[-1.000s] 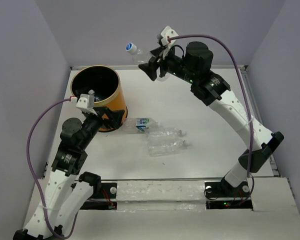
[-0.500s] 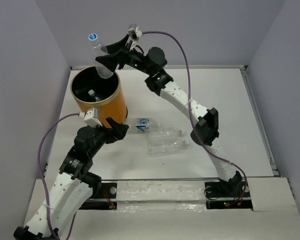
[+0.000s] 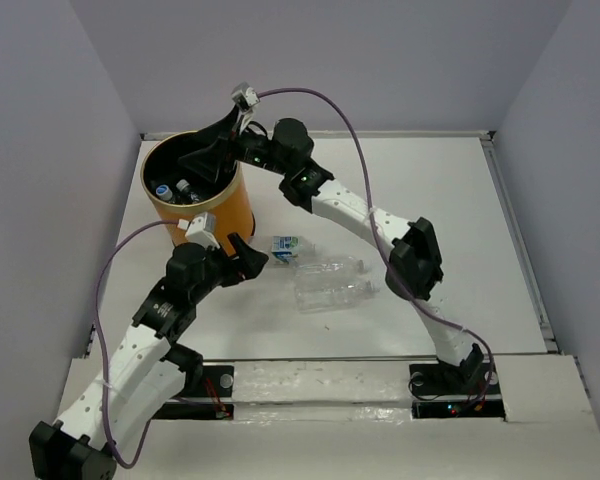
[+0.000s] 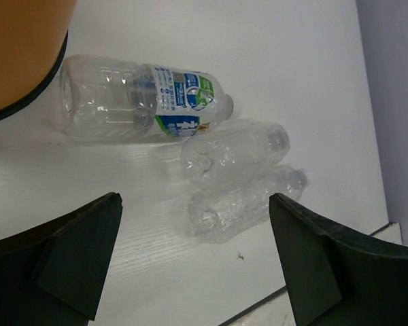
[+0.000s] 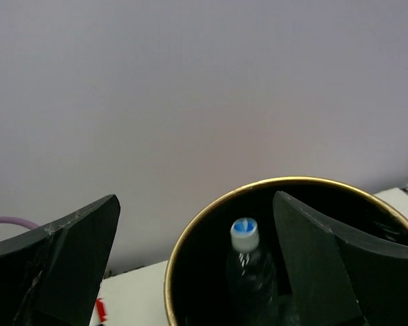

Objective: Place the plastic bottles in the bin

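The nearest clear bottle is below my left gripper, to the right in the top view, and its near side is free. I need to move across, turn and go down onto the middle of the bottle.
Three plastic bottles lie on the white table: a blue-white labelled one (image 3: 285, 247) (image 4: 143, 102) against the foot of the orange bin (image 3: 231, 210) (image 4: 20, 47), and two clear ones (image 3: 331, 267) (image 3: 336, 293) (image 4: 234, 146) (image 4: 245, 200) side by side. My left gripper (image 3: 251, 252) (image 4: 194, 224) hovers open just short of them, holding nothing. My right gripper (image 3: 193, 165) (image 5: 196, 200) hangs open over the bin's mouth (image 5: 190, 231). Below it a bottle with a blue-white cap (image 5: 245, 238) is inside the bin, free of the fingers. More caps (image 3: 164, 188) show in the black interior.
Grey walls close in the table at the back and sides. The bin stands at the far left corner. A purple cable (image 3: 310, 100) loops above the right arm, another (image 3: 110, 270) beside the left arm. The table's right third (image 3: 450, 220) holds nothing but the right arm.
The right arm swung left from the back wall to over the bin with a bottle, then opened; the bottle dropped in. The left gripper moved right toward the lying bottles.
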### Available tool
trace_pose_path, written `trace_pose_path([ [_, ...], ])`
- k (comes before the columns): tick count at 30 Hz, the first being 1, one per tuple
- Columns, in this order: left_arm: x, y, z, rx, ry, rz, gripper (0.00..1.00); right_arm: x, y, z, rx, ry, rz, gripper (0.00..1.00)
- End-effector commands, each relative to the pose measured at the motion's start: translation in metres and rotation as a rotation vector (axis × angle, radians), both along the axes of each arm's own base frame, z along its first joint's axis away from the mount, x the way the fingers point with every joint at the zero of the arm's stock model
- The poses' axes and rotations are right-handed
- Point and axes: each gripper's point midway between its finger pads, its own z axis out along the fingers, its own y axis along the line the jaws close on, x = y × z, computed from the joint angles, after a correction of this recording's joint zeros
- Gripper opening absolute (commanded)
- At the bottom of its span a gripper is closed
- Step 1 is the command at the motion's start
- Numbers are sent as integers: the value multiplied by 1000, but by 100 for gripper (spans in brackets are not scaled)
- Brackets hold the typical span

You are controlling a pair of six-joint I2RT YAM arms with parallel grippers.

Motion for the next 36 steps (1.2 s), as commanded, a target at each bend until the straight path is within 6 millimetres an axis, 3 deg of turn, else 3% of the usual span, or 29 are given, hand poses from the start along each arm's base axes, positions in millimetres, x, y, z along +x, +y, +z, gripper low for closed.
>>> trace_pose_path([
  [1,5,-25,10,74,-17,-145,99,-29,-59,86,76,-155,-80,100],
  [6,12,-42,16,249,-20,-208,99,-32,-137,45,-41,-91,-228,95],
  [7,10,-46,6,311,4,-238,99,-39,-174,64,-13,-106,-278,94],
  [8,18,-46,15,343,-17,-210,99,-39,-185,11,-91,-20,-289,93],
  [9,19,-49,15,370,-16,-226,99,-41,-201,-2,-106,12,-312,92],
  [10,21,-53,4,433,4,-256,99,-48,-230,6,-81,21,-350,92],
  [11,25,-61,13,457,-15,-269,99,-52,-241,-44,-154,101,-363,92],
  [12,29,-66,-1,505,17,-291,99,-54,-253,-60,-174,134,-392,92],
  [13,30,-68,8,519,-6,-300,99,-58,-264,-75,-197,157,-418,92],
  [14,31,-67,-11,593,51,-322,99,-65,-280,-74,-193,151,-453,92],
  [15,39,-69,-5,624,40,-292,99,-66,-291,-89,-216,197,-492,92],
  [16,42,-70,-18,661,80,-290,99,-72,-306,-100,-213,222,-533,93],
  [19,53,-81,-24,679,108,-297,99,-70,-335,-121,-234,264,-656,95],
  [23,70,-94,-13,757,28,-380,99,-90,-357,-123,-248,267,-692,96],
  [25,69,-97,-20,784,52,-426,99,-97,-364,-129,-252,287,-704,96],
  [28,55,-114,-17,728,46,-542,99,-109,-377,-149,-282,341,-734,95],
  [29,47,-120,-17,713,33,-583,99,-112,-382,-164,-311,374,-750,95],
  [31,27,-141,-8,657,-28,-691,99,-116,-391,-167,-301,385,-784,95],
  [32,17,-147,-10,636,-29,-741,99,-121,-393,-181,-335,420,-783,95],
  [35,-3,-167,-19,649,-38,-829,99,-129,-393,-183,-313,447,-763,94],
  [36,-5,-169,-30,686,-17,-837,99,-132,-395,-189,-313,467,-764,94],
])
